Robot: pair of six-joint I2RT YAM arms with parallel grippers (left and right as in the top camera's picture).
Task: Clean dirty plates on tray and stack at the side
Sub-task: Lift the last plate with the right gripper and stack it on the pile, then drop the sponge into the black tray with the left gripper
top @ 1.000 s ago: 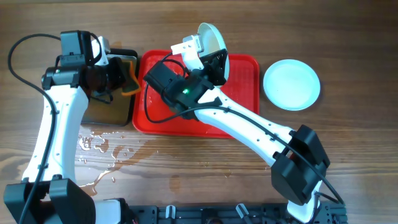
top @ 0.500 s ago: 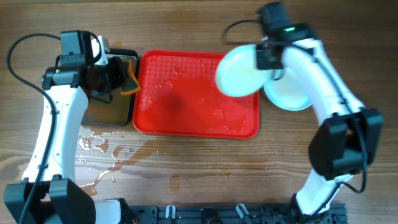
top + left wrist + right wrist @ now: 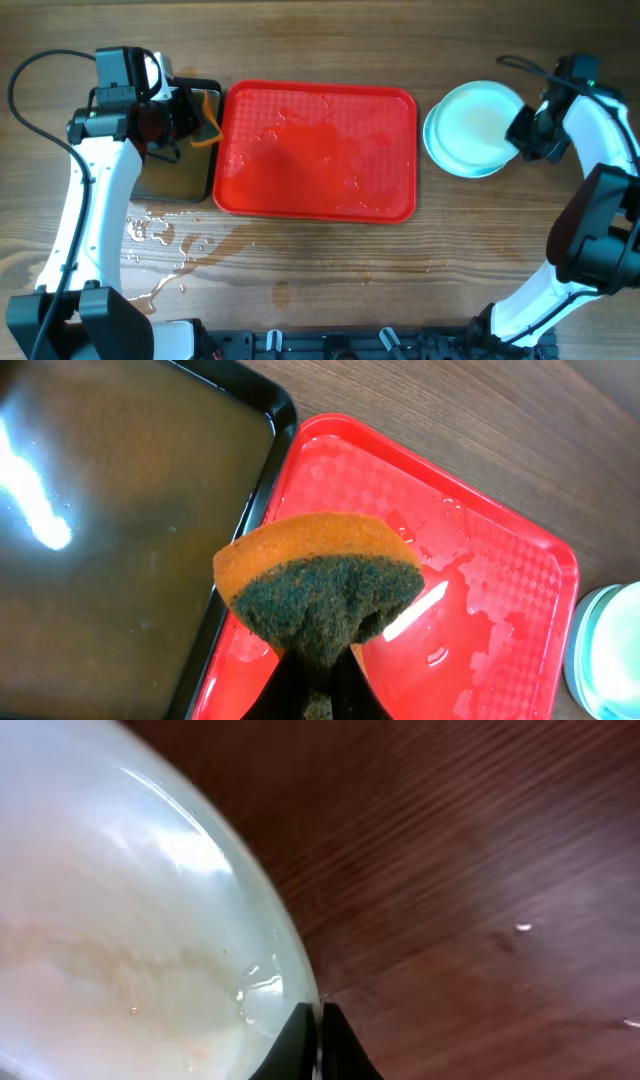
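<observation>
The sponge comes down inside the pan's edge next and my left gripper releases it, as the pan's brownish water lies below it and the tray is empty of plates.
The red tray lies at the table's middle, wet, with no plates on it; it also shows in the left wrist view. Pale blue-white plates sit stacked right of the tray. My right gripper is shut on the rim of the top plate, which lies on or just above the stack. My left gripper is shut on an orange-and-green sponge and holds it over the edge between the black pan and the tray.
A black pan of brownish water stands left of the tray, also in the left wrist view. Water is spilled on the wooden table in front of the pan.
My right arm has carried a plate from over the tray rightward to the stack beside it. The left arm and sponge have hardly moved.
</observation>
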